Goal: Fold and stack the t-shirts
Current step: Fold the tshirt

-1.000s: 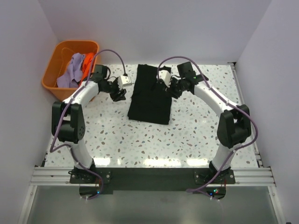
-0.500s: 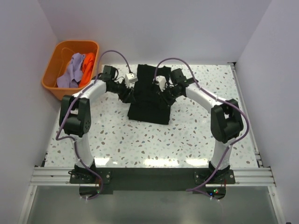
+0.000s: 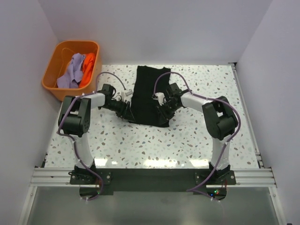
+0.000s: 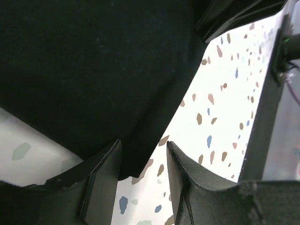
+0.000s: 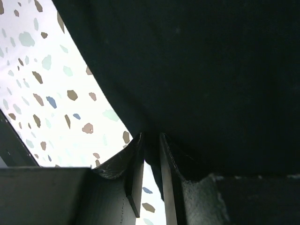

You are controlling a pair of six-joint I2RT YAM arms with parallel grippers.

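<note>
The black t-shirt's near edge runs at an angle between my left gripper's open fingers. Next, I will lift and turn that gripper, then lower it onto the t-shirt's near corner (image 3: 131, 122) (image 4: 133, 170).
The black t-shirt (image 3: 150, 93) lies as a folded strip in the middle of the table. My left gripper (image 3: 125, 108) is low at its near left corner. In the left wrist view the gripper (image 4: 143, 150) is open, with the corner of the black cloth (image 4: 93, 70) lying between the fingers. My right gripper (image 3: 161, 108) is at the near right corner. In the right wrist view the gripper (image 5: 151, 140) has its jaws slightly apart over the edge of the black cloth (image 5: 211, 70). A lavender t-shirt (image 3: 70, 72) and an orange t-shirt (image 3: 88, 65) lie in the tub.
The orange plastic tub (image 3: 51, 77) stands at the far left corner, on the table's speckled top (image 3: 140, 140). White walls close in the left, back and right sides. A black rail (image 3: 150, 176) runs along the near edge by the arm bases.
Both grippers have moved from the shirt's far sides inward and toward me, down to its near corners. The shirt has barely shifted.
</note>
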